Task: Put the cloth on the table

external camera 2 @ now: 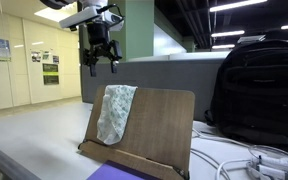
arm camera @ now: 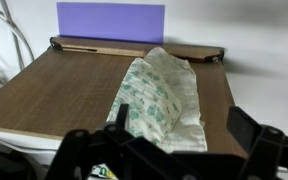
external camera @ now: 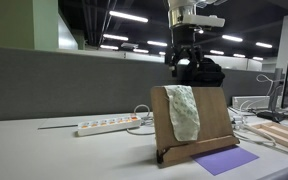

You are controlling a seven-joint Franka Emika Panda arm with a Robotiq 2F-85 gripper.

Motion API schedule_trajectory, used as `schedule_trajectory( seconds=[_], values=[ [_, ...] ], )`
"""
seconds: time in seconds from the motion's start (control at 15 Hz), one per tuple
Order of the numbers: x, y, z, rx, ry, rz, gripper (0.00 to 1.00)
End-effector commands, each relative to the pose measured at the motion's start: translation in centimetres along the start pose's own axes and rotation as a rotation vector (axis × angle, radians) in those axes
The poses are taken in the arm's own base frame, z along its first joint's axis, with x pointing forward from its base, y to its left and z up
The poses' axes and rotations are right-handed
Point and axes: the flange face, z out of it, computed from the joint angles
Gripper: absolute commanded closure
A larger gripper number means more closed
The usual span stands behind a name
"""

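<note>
My gripper will next lower its spread fingers onto the cloth's upper edge [external camera: 179, 88] [arm camera: 156, 142] at the top of the stand, since that end of the cloth is below its empty fingers.
A white cloth with a green pattern [external camera: 183, 111] hangs over the top edge of a slanted wooden stand [external camera: 216, 125] on the table. It shows in both exterior views, with the cloth [external camera 2: 115, 112] draped on the stand [external camera 2: 159, 125], and in the wrist view [arm camera: 162, 98]. My gripper [external camera: 185, 63] hovers in the air above the stand's top edge, also seen in an exterior view [external camera 2: 99, 62]. Its fingers [arm camera: 164, 150] are spread apart and hold nothing, straddling the cloth's upper end from above.
A purple mat [external camera: 225, 159] lies on the table in front of the stand. A white power strip [external camera: 109, 125] lies beside it. A black backpack [external camera 2: 258, 90] stands behind the stand, with cables [external camera 2: 254, 165] next to it.
</note>
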Motion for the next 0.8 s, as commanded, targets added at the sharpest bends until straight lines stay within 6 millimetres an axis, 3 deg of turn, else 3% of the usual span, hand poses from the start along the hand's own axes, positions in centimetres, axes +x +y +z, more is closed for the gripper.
schedule_trajectory(
  seconds=[0.0, 0.67, 0.73],
  values=[
    [1.1, 1.5, 0.9, 0.017, 0.076, -0.005, 0.0],
    [3.1, 2.9, 5.0, 0.107, 0.116, -0.057, 0.0],
    [3.2, 3.0, 5.3, 0.113, 0.115, -0.058, 0.25]
  ],
)
